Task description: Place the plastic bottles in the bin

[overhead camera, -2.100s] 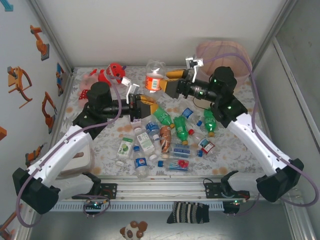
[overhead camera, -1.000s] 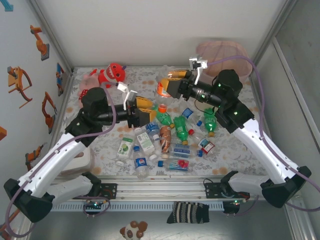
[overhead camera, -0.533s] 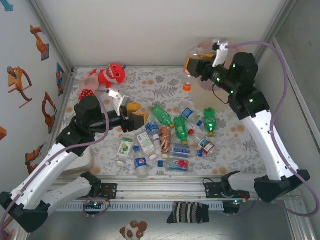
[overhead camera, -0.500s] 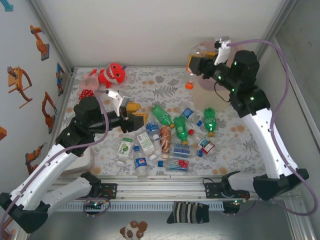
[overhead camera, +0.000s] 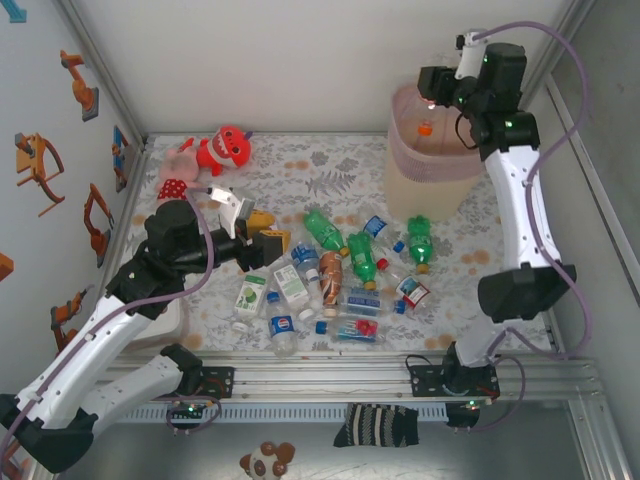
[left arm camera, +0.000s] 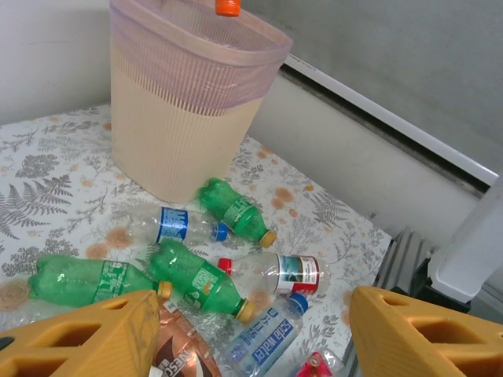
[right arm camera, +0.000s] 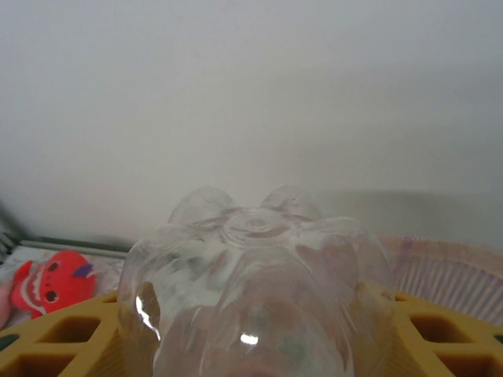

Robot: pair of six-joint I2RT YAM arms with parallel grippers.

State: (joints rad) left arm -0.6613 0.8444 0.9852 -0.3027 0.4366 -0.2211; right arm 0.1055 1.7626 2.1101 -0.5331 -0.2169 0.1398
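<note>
The clear bottle already hangs cap down with its orange cap inside the bin's rim. My right gripper should next go down into the bin's opening and let go of the bottle.
The bin, pink mesh above and cream below, stands at the back right of the table. My right gripper is raised over its mouth, shut on a clear bottle that hangs cap down, its orange cap inside the rim. The right wrist view shows the bottle's lobed base between my yellow fingers. Several plastic bottles, green, clear and brown, lie in a heap mid-table. My left gripper hovers left of the heap, open and empty. The left wrist view looks over green bottles to the bin.
Red and pink plush toys lie at the back left; the red one also shows in the right wrist view. Walls close the table at the back and on both sides. A metal rail runs along the near edge.
My right arm has swung the clear bottle across from over mid-table to above the bin's mouth. My left arm has drawn back to the left, away from the handover spot.
</note>
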